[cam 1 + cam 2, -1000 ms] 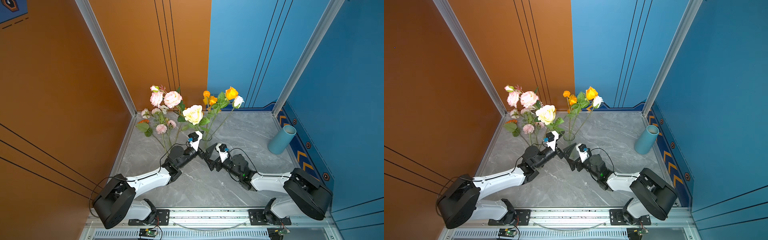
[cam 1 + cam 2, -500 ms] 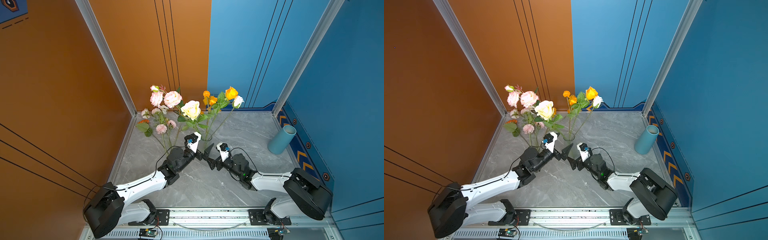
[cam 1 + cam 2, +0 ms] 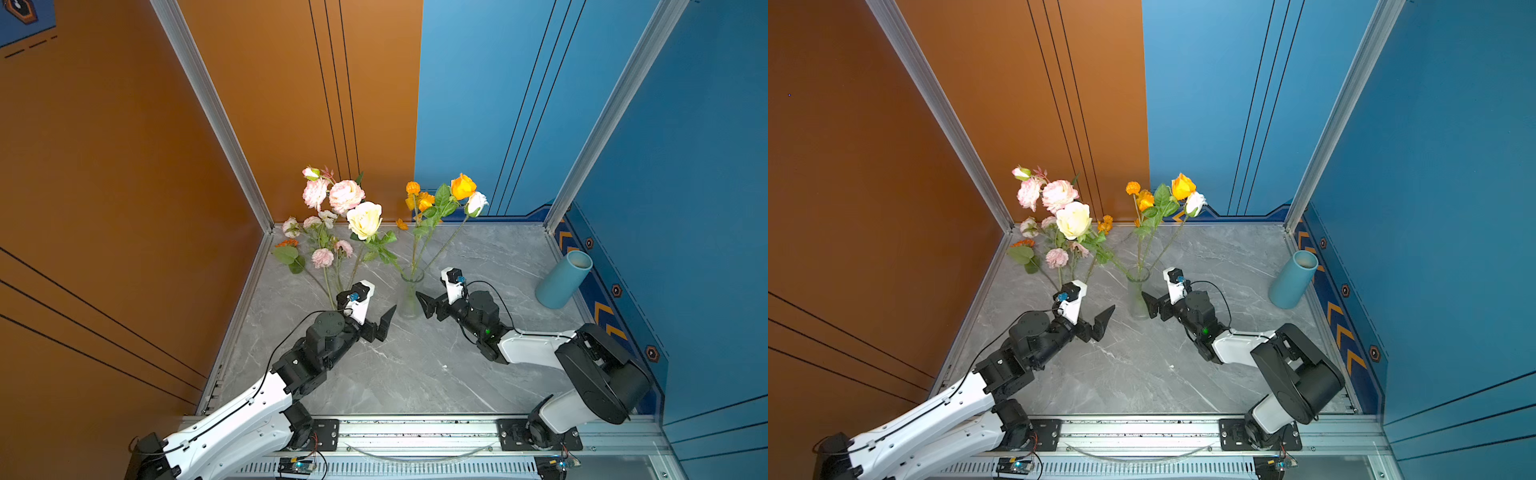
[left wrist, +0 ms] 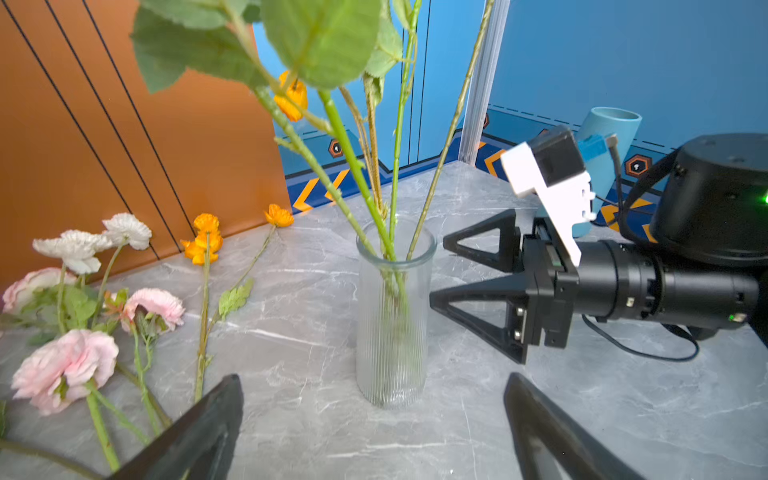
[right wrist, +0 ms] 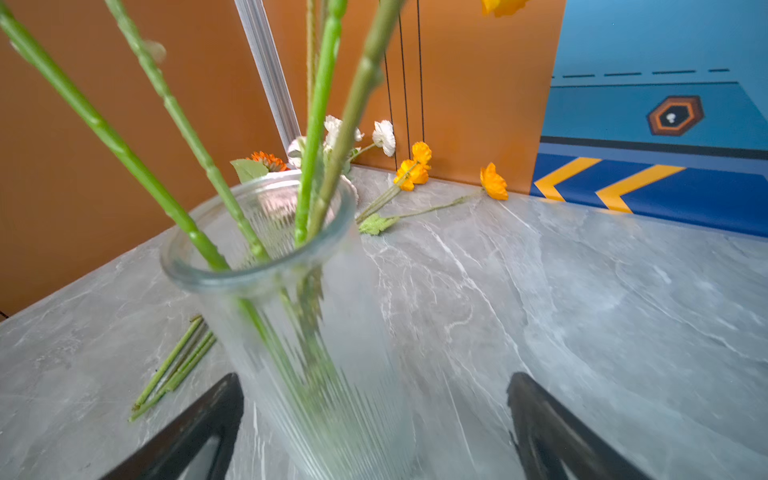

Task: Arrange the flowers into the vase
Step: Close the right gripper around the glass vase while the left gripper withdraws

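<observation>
The robot's right gripper should slide toward the vase and close around the ribbed side below the vase's rim (image 3: 411,293) (image 5: 292,332), since its open fingers are still beside the vase.
A clear ribbed glass vase (image 3: 409,293) (image 3: 1138,296) (image 4: 390,324) (image 5: 291,299) stands mid-table and holds several green stems. Their blooms are a cream-white rose (image 3: 365,219) leaning left, an orange rose (image 3: 462,186), a white bud (image 3: 476,203) and small orange blooms (image 3: 419,199). More flowers, pink (image 3: 322,257) (image 4: 66,365), white and orange (image 4: 205,241) (image 5: 412,170), lie at the back left against the wall. My left gripper (image 3: 384,324) (image 3: 1102,321) (image 4: 374,380) is open and empty, just left and in front of the vase. My right gripper (image 3: 424,304) (image 3: 1148,303) (image 5: 376,379) is open at the vase's right side, not closed on it.
A light-blue cylinder (image 3: 563,279) (image 3: 1292,284) stands near the right wall. Orange wall panels close the left and back, blue ones the right. The arm bases sit on a rail (image 3: 415,432) along the front edge. Cut stem ends (image 5: 174,370) lie beside the vase.
My left gripper has drawn back from the stems toward the front, open. The cream-white rose has tipped a little to the left. The right gripper has shifted slightly right.
</observation>
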Controlling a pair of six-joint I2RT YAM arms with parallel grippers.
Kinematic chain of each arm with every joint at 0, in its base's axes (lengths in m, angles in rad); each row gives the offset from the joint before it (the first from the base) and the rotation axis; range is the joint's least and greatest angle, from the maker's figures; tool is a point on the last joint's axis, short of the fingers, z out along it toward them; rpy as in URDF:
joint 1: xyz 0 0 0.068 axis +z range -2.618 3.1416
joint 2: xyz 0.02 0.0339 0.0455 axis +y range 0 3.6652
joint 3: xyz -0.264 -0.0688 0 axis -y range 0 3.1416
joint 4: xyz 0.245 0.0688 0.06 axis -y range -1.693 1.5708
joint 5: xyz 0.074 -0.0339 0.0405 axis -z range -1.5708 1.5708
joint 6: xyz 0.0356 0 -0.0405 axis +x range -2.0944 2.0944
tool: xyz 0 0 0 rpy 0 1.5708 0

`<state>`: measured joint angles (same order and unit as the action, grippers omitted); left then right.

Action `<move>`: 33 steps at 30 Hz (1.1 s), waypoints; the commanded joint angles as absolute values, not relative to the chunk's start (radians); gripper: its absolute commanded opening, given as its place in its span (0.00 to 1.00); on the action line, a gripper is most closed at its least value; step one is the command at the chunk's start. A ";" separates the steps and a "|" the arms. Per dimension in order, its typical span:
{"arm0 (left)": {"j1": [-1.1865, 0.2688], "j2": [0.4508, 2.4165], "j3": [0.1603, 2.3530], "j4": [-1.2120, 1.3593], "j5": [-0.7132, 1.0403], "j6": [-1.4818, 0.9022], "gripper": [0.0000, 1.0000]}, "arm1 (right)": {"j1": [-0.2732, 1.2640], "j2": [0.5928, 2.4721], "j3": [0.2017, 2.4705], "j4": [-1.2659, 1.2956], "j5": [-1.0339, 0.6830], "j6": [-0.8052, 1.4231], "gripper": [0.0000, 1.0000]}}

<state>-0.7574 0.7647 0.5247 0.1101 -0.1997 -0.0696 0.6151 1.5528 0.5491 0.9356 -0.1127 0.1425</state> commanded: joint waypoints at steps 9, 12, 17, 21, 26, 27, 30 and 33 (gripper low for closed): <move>-0.715 0.871 0.663 -0.179 -0.047 -0.032 0.98 | 0.625 1.654 0.624 1.036 -0.262 0.116 1.00; -0.712 0.905 0.673 -0.174 0.007 0.002 0.98 | 0.630 1.668 0.639 1.048 -0.256 0.115 1.00; -0.709 0.939 0.704 -0.175 0.042 0.041 0.98 | 0.630 1.675 0.679 1.005 -0.248 0.095 1.00; -0.705 0.945 0.757 -0.219 0.050 0.135 0.98 | 0.629 1.682 0.708 0.974 -0.254 0.081 1.00; -0.667 0.980 0.833 -0.267 0.115 0.292 0.98 | 0.629 1.706 0.737 0.957 -0.261 0.071 1.00; -0.650 0.992 0.838 -0.269 0.155 0.318 0.98 | 0.629 1.714 0.743 0.962 -0.261 0.070 1.00; -0.596 1.009 0.809 -0.208 0.283 0.311 0.98 | 0.630 1.738 0.767 0.954 -0.267 0.080 1.00; -0.578 1.013 0.769 -0.115 0.352 0.285 0.98 | 0.633 1.752 0.778 0.953 -0.270 0.071 1.00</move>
<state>-0.5911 1.0088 0.7956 -0.1761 0.2211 0.2649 0.6277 1.7390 0.7509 0.9760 -0.2520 0.0925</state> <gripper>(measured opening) 0.979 0.996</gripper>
